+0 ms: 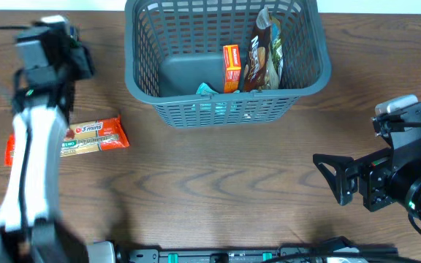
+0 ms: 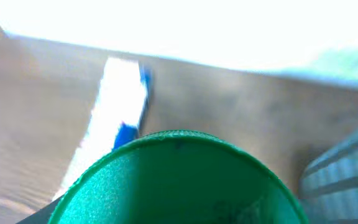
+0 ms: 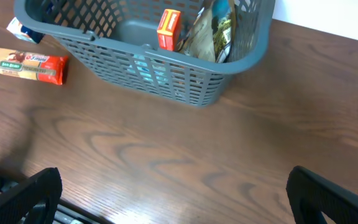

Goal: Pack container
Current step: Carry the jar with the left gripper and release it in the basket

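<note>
My left gripper rises with the green-lidded jar (image 2: 179, 183) next. It then crosses the basket's rim, lowers and releases it on the basket's bottom beside the orange box, where room shows.
The grey-blue basket (image 1: 133, 73) stands at the far middle of the table, and also shows in the right wrist view (image 3: 241, 62) and at the right edge of the left wrist view (image 2: 344, 174). Inside it are an orange box (image 1: 231, 68), a brown coffee bag (image 1: 263, 55) and a teal packet (image 1: 209, 90). My left gripper (image 1: 53, 45) is blurred at the far left, left of the basket. A round green lid (image 2: 179, 183) fills its wrist view right at the jaws, hiding the fingers. My right gripper (image 1: 329, 179) is open and empty over bare wood at the right (image 3: 173, 199).
A red and tan noodle pack (image 1: 93, 136) lies on the table at the left, partly under my left arm, and shows in the right wrist view (image 3: 20, 62). A white and blue packet (image 2: 120, 112) lies on the table beyond the green lid.
</note>
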{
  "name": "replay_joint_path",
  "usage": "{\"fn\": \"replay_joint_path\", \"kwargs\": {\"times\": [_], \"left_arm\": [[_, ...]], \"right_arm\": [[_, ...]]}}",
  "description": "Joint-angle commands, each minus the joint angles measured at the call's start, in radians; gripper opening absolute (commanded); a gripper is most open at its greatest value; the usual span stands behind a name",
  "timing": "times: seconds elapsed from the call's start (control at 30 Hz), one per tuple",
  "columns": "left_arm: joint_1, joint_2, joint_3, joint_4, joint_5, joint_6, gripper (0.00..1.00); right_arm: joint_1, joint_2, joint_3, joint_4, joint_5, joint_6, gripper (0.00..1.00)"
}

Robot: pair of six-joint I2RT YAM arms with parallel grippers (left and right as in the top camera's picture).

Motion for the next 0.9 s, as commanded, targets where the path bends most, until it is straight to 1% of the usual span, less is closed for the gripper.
{"fn": "replay_joint_path", "kwargs": {"times": [0.0, 0.07, 0.17, 0.3, 0.4, 0.53, 0.7, 0.8, 0.87], "left_arm": [[-0.008, -0.176, 0.019, -0.008, 0.000, 0.000, 0.50], [-0.031, -0.267, 0.021, -0.008, 0.004, 0.029, 0.50], [-0.111, -0.376, 0.036, -0.027, 0.003, 0.077, 0.50], [-0.257, -0.421, 0.071, -0.099, 0.003, 0.098, 0.49], [-0.380, -0.401, 0.079, -0.148, 0.003, 0.099, 0.50], [-0.511, -0.346, 0.079, -0.192, -0.002, 0.123, 0.50], [-0.573, -0.248, 0.079, -0.262, -0.012, 0.123, 0.50], [-0.586, -0.194, 0.079, -0.270, -0.018, 0.123, 0.49], [-0.586, -0.168, 0.079, -0.272, -0.059, 0.123, 0.49]], "right_arm": [[-0.002, 0.002, 0.005, -0.002, 0.010, 0.009, 0.99], [-0.002, 0.002, 0.005, -0.002, 0.010, 0.009, 0.99], [-0.002, 0.002, 0.005, -0.002, 0.010, 0.009, 0.99], [-0.002, 0.002, 0.005, -0.002, 0.010, 0.009, 0.99], [-0.002, 0.002, 0.005, -0.002, 0.010, 0.009, 0.99], [-0.002, 0.002, 0.005, -0.002, 0.010, 0.009, 0.99], [-0.002, 0.002, 0.005, -0.002, 0.010, 0.009, 0.99], [-0.002, 0.002, 0.005, -0.002, 0.010, 0.009, 0.99], [-0.002, 0.002, 0.004, -0.002, 0.010, 0.009, 0.99]]}}
